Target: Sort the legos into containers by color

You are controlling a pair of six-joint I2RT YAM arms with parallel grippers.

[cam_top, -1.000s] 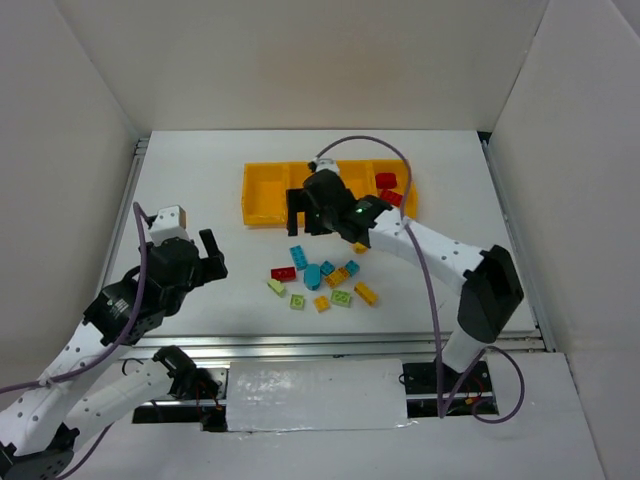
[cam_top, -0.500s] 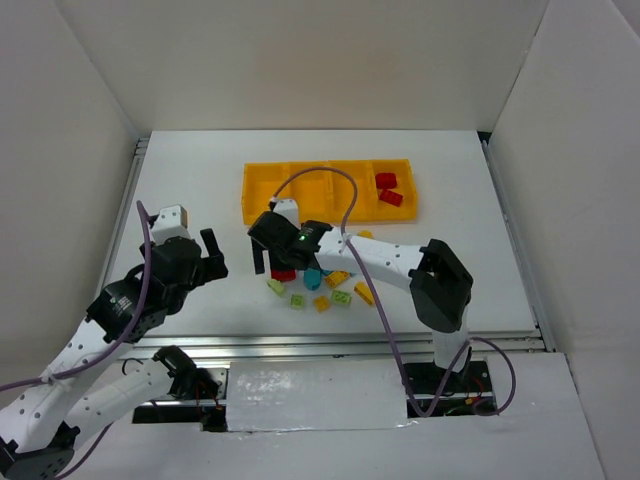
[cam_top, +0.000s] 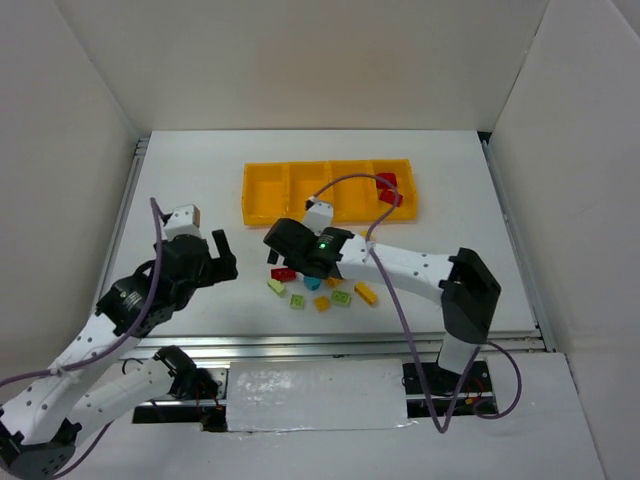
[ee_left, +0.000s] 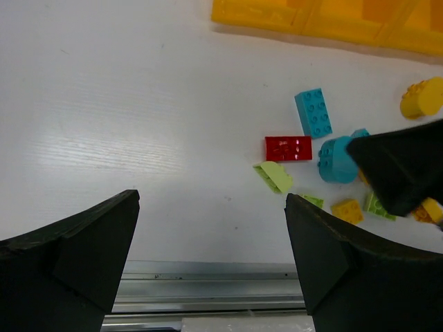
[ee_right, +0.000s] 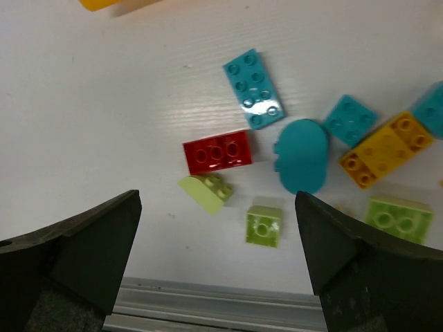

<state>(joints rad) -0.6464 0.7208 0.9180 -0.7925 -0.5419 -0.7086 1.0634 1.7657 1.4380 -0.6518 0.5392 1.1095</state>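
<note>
My left gripper lowers to the right in the top view next, astride the red brick's short ends, as a pale green brick crowds the red brick's near side.
The loose legos lie in a pile at mid-table: a red brick (ee_right: 217,152), a cyan rectangle (ee_right: 254,88), a rounded cyan piece (ee_right: 302,155), a yellow brick (ee_right: 386,149), and pale green bricks (ee_right: 206,190) (ee_right: 264,225). My right gripper (cam_top: 292,258) hovers open just above the pile's left side, with nothing between its fingers. Two red legos (cam_top: 388,190) lie in the rightmost compartment of the containers (cam_top: 262,205), an orange-yellow tray. My left gripper (cam_top: 215,258) stands open and empty, left of the pile, with the red brick (ee_left: 288,148) ahead of it.
The metal rail of the table's near edge (ee_left: 208,283) runs close below both grippers. The right arm's black finger (ee_left: 401,169) covers part of the pile in the left wrist view. White walls enclose the table on three sides.
My right arm has swung from over the tray down to the pile's left side. The left gripper has shifted a little to the right, toward the pile.
</note>
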